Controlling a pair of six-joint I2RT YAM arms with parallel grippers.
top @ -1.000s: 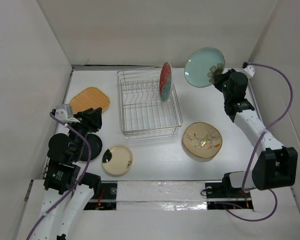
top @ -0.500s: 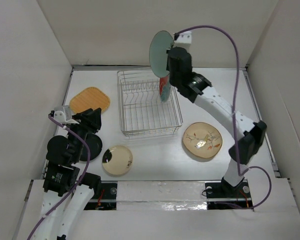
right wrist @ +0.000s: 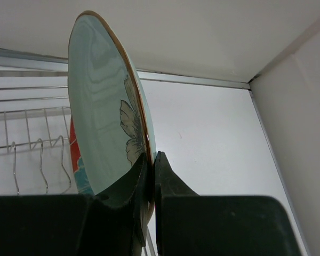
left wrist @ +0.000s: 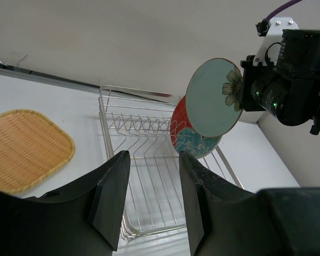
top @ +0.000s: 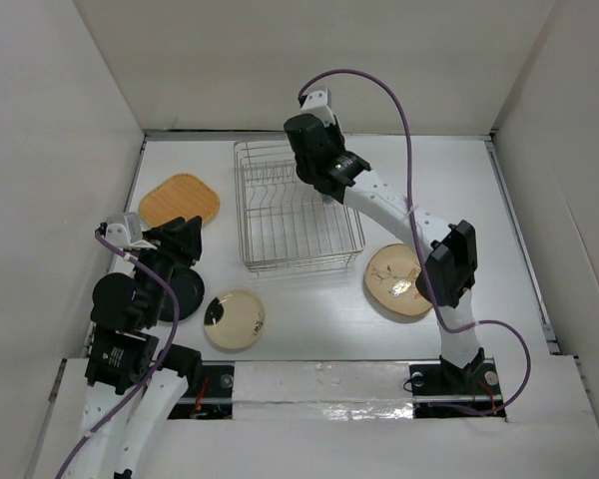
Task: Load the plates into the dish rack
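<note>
My right gripper brings the teal flower plate (right wrist: 104, 122) down on edge into the rack beside the red plate (right wrist: 77, 160) next.
My right gripper (right wrist: 152, 156) is shut on the rim of the teal flower plate (right wrist: 104, 122) and holds it on edge over the silver wire dish rack (top: 280, 225), close beside the red plate (right wrist: 77, 160) that stands in the rack's right end. The left wrist view shows the teal plate (left wrist: 213, 96) above the red plate (left wrist: 194, 140). In the top view my right arm (top: 314, 150) hides both plates. My left gripper (left wrist: 152, 154) is open and empty, above the black plate (top: 180, 291) at the table's left.
The orange rounded-square plate (top: 180, 200) lies left of the rack. The pale yellow plate (top: 234, 319) lies in front of the rack. The cream floral plate (top: 404, 281) lies to the front right. White walls enclose the table.
My right arm has swung left from the back right corner, carrying the teal plate over the rack and bringing it beside the red plate. The left arm has barely moved.
</note>
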